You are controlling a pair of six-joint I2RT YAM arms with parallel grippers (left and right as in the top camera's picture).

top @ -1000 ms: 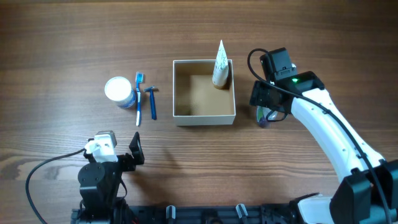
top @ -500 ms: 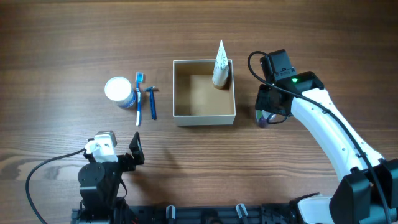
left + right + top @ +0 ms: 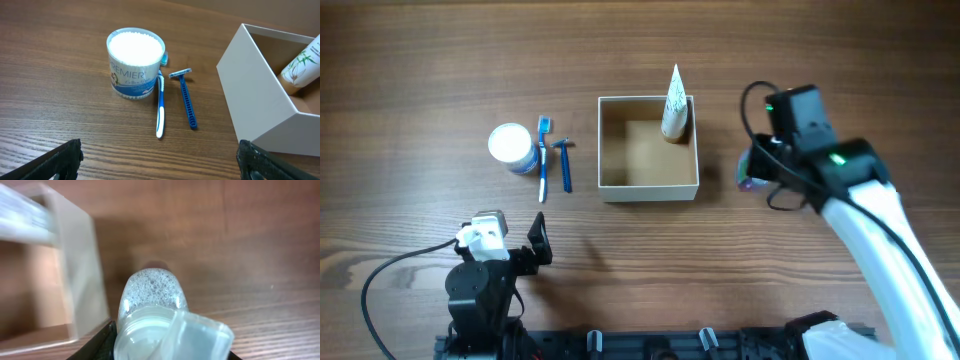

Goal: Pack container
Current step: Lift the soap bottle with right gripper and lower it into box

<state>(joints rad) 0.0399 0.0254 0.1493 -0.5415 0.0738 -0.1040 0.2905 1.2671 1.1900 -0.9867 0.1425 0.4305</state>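
My right gripper rises over the container's side next, to the left in the overhead view, then goes down into the container's near corner by the white tube (image 3: 674, 103), which is empty.
The container (image 3: 648, 188), a square white box with a tan inside, sits mid-table; it also shows in the left wrist view (image 3: 260, 95) and the right wrist view (image 3: 80, 275). A white tube (image 3: 674, 103) leans in its far right corner. My right gripper (image 3: 757, 180) is shut on a small clear bottle (image 3: 152, 302) with a flip cap, held above the table just right of the container. My left gripper (image 3: 160, 165) is open and empty near the front left. A round white-lidded jar (image 3: 509, 146), a toothbrush (image 3: 542, 160) and a blue razor (image 3: 563, 163) lie left of the container.
Bare wooden table surrounds the items. The right arm's white link (image 3: 880, 240) reaches in from the front right.
My right gripper has lifted the clear bottle off the table and shifted slightly right. The left arm and the other items have not moved.
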